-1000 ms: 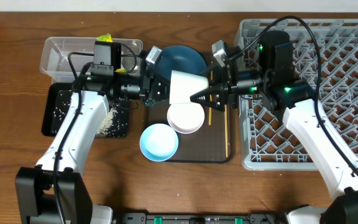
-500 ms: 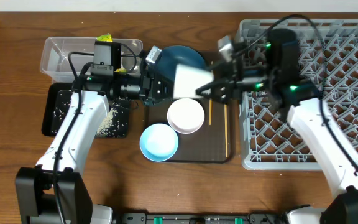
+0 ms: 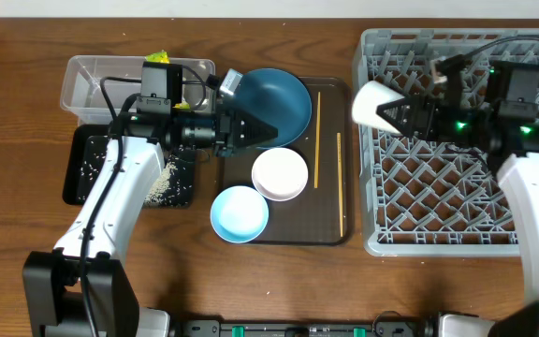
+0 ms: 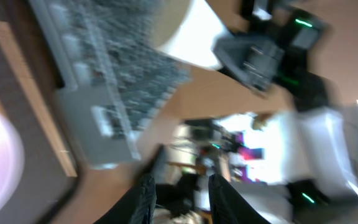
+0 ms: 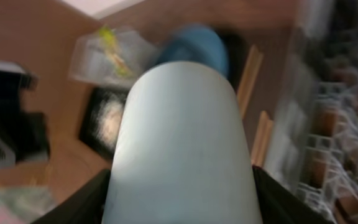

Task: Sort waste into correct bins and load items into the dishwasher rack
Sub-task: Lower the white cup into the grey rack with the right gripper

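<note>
My right gripper needs to turn downward and then carry the cup back and down to the rack's near corner by the brown serving tray (image 3: 293, 234), which is empty.
My right gripper (image 3: 397, 113) is shut on the small white cup (image 3: 375, 104), held sideways above the left edge of the grey dishwasher rack (image 3: 457, 192). The cup (image 5: 179, 137) fills the right wrist view, a dark finger on each side. My left gripper (image 3: 266, 129) hovers over the dark blue plate (image 3: 288, 96); it is open with nothing between its fingers (image 4: 145, 196). A white bowl (image 3: 280, 174), a light blue bowl (image 3: 240, 213) and two chopsticks (image 3: 317, 139) lie on the brown serving tray (image 3: 293, 234).
At the back left a clear tub (image 3: 92, 80) holds a yellow-green wrapper (image 3: 160, 58). In front of it the black tray (image 3: 84, 168) holds white rice scraps (image 3: 164, 183). The left arm reaches across both bins.
The left gripper opened and let go of the cup. The right gripper carried the cup rightward from above the serving tray to the rack's left edge.
</note>
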Motion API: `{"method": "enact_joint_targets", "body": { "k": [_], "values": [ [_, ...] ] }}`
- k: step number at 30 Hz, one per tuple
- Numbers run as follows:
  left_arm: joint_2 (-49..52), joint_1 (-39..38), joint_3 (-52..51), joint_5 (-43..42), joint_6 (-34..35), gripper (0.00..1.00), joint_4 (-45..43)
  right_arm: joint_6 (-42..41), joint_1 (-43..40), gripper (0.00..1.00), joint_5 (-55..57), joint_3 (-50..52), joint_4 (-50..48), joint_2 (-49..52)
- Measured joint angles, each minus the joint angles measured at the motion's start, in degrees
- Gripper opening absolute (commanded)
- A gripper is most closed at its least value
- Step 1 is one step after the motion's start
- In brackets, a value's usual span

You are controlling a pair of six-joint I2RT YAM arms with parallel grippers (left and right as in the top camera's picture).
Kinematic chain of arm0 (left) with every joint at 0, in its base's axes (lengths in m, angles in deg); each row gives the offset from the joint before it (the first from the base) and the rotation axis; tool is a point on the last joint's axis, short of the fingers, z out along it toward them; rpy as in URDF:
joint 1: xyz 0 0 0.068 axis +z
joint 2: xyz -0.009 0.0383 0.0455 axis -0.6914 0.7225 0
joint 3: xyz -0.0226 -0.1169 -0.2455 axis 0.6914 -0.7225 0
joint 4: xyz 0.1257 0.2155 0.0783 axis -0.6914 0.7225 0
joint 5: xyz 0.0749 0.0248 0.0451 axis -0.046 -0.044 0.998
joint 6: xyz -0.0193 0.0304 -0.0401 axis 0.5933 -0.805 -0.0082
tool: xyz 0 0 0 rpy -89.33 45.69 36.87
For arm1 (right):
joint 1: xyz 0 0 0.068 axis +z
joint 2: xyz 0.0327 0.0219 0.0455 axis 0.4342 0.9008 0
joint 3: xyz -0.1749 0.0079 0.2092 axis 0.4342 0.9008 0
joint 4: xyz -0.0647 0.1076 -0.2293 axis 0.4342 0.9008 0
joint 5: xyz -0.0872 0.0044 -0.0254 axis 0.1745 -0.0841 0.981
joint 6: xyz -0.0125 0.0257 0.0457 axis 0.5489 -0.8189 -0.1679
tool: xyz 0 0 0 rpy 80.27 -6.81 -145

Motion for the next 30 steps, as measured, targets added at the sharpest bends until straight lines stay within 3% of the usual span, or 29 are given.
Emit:
{"method": "enact_joint_targets", "body": {
  "k": [8, 18, 23, 30],
  "values": [
    [0.00, 0.00, 0.02, 23.82, -0.24, 0.32, 4.96, 0.17, 3.13, 0.41, 22.27, -16.20, 26.67, -2.99],
    [0.00, -0.02, 0.04, 54.64, -0.90, 0.32, 15.69, -1.68, 11.04, 0.45, 37.35, -17.75, 42.34, 0.13],
    [0.00, 0.00, 0.04, 61.92, -1.03, 0.32, 16.76, -2.64, 12.85, 0.40, 40.37, -17.75, 44.57, 6.51],
    [0.00, -0.02, 0.07, 64.76, -1.09, 0.32, 17.35, -2.99, 13.03, 0.41, 42.56, -17.73, 45.35, 14.64]
  ]
}}
